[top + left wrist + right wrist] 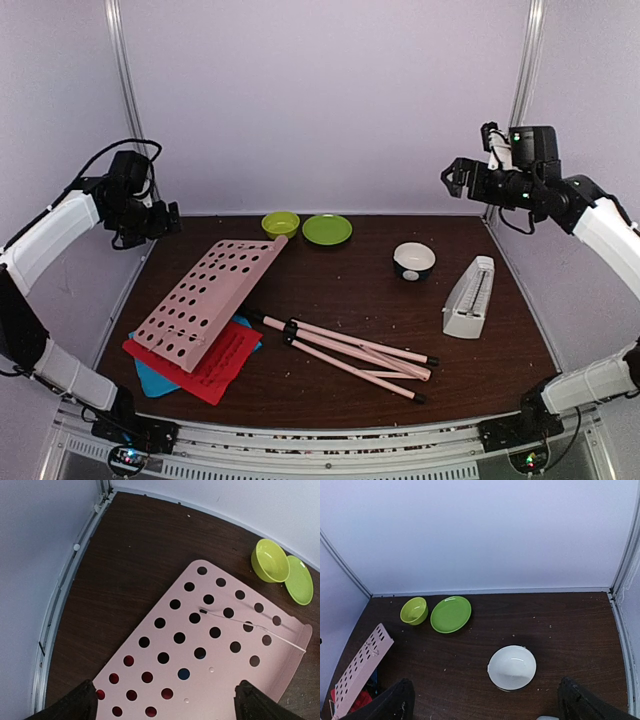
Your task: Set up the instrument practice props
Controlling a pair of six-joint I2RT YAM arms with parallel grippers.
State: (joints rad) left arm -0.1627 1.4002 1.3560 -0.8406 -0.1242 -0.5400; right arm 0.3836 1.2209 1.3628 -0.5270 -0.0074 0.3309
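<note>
The desk's edge by the tripod (239, 303) is raised above the pages, so I should move my left gripper down and to the right in the top view, onto the middle of that edge.
The pale pink perforated music stand desk (210, 297) lies tilted on the table at the left, its tripod legs (350, 350) folded and stretched to the right. Red (200, 372) and cyan (155, 378) pages lie under the desk. The white pyramid metronome (468, 297) stands at the right, cover on. My left gripper (168, 220) is open and empty, high above the desk (210, 645). My right gripper (452, 178) is open and empty, high above the back right; its view shows the desk's edge (360, 665).
A lime-green bowl (280, 223) and a lime-green plate (327, 229) sit at the back centre, also in the left wrist view (270, 560) and right wrist view (451, 613). A small white-and-dark bowl (414, 260) stands right of them (512, 667).
</note>
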